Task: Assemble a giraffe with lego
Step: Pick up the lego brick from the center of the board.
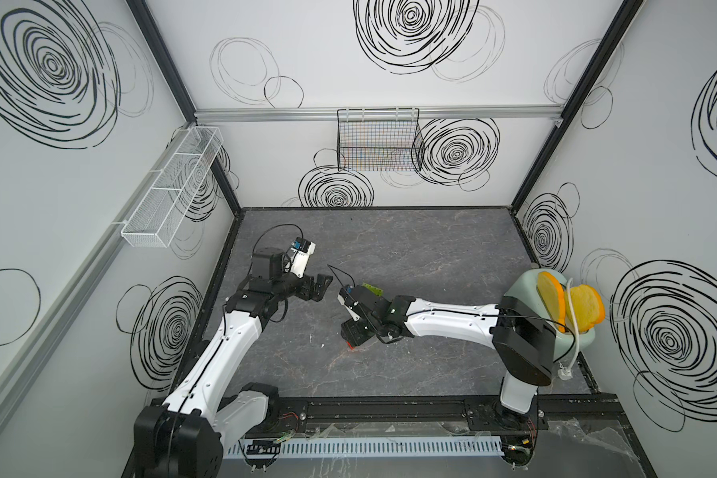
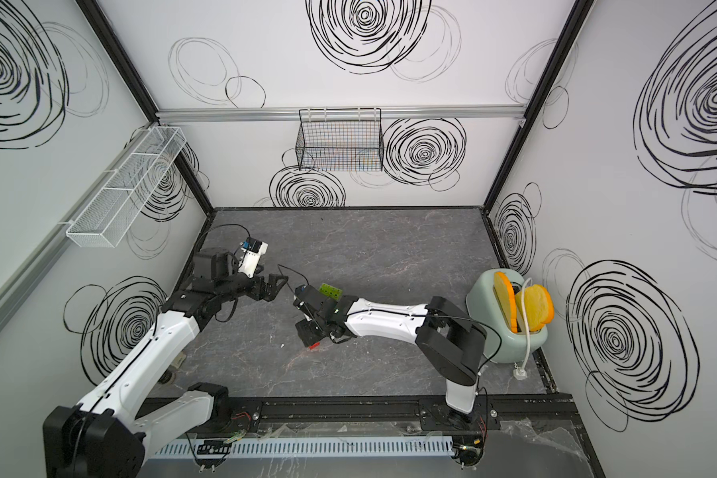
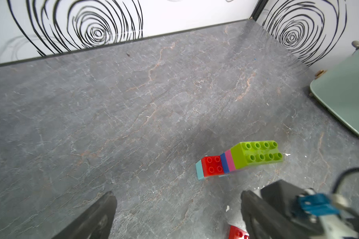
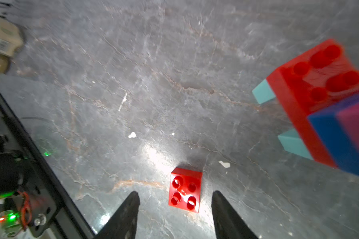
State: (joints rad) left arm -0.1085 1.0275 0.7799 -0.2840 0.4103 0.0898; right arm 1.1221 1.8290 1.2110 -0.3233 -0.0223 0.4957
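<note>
My right gripper should next go down around the loose red lego brick [image 2: 314,345] [image 4: 184,190] and close on its sides, because the brick is on the tabletop below, between the open fingers.
The giraffe [image 3: 236,159] stands mid-table as a partial figure: cyan legs, red body, then blue, pink and a lime block with its studs showing. In both top views only its lime block [image 1: 371,288] [image 2: 330,291] peeks out beside the right wrist. A loose red lego brick [image 4: 184,190] lies studs up on the table, a little ahead of and between the fingertips of my right gripper [image 4: 175,193], which is open and clear of it. My left gripper [image 3: 177,194] is wide open and empty, short of the giraffe and well above the table.
A mint toaster [image 1: 520,291] holding yellow toast slices [image 1: 584,314] stands at the right edge behind the right arm. A black wire basket [image 1: 377,140] hangs on the back wall and a white mesh rack [image 1: 170,190] on the left wall. Walls enclose three sides.
</note>
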